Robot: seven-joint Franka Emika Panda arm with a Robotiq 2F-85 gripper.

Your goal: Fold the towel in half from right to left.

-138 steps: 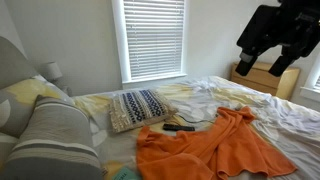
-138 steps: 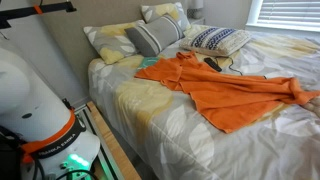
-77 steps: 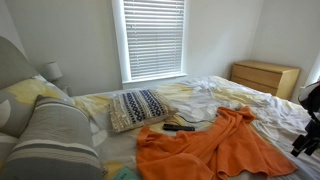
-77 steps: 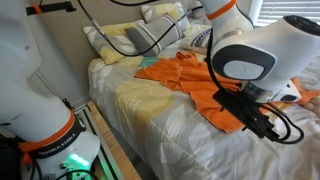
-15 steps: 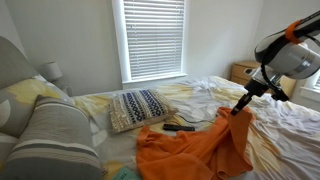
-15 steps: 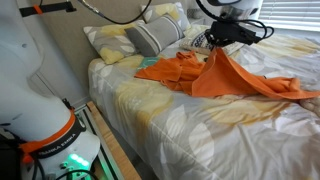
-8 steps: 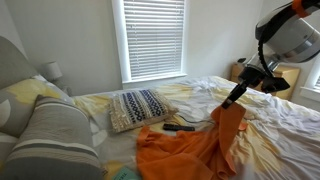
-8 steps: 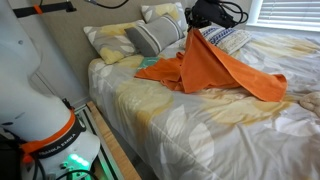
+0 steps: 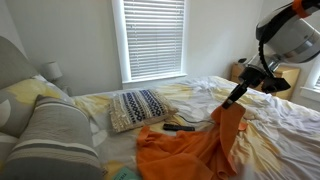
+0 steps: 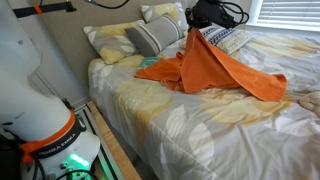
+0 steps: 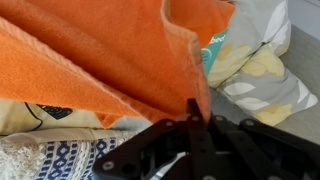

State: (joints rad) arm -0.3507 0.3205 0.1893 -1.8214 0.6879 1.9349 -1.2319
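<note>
The towel's raised edge is still short of the towel's end (image 9: 152, 161) (image 11: 208, 14) nearest the grey striped pillows, so I will move my gripper toward that end, lower it and let go.
The bright orange towel (image 9: 190, 148) lies rumpled on the bed, and one edge of it is lifted into a tall peak (image 10: 205, 60). My gripper (image 9: 232, 101) is shut on that raised edge, above the bed; in an exterior view it shows as a dark shape (image 10: 193, 25) at the top of the peak. In the wrist view the black fingers (image 11: 193, 110) pinch a fold of the towel (image 11: 110, 55), which hangs away from them and fills the upper part of the picture.
A blue-and-white patterned pillow (image 9: 138, 107) lies beside the towel, with a dark remote-like object (image 9: 179, 127) next to it. A grey striped pillow is at the headboard. The pale yellow-and-white bedsheet (image 10: 200, 130) covers the bed. A wooden dresser (image 9: 285, 77) stands behind the arm.
Over the last second the gripper rose and carried the towel edge toward the pillows, making the peak taller. Since half a second ago almost nothing has moved.
</note>
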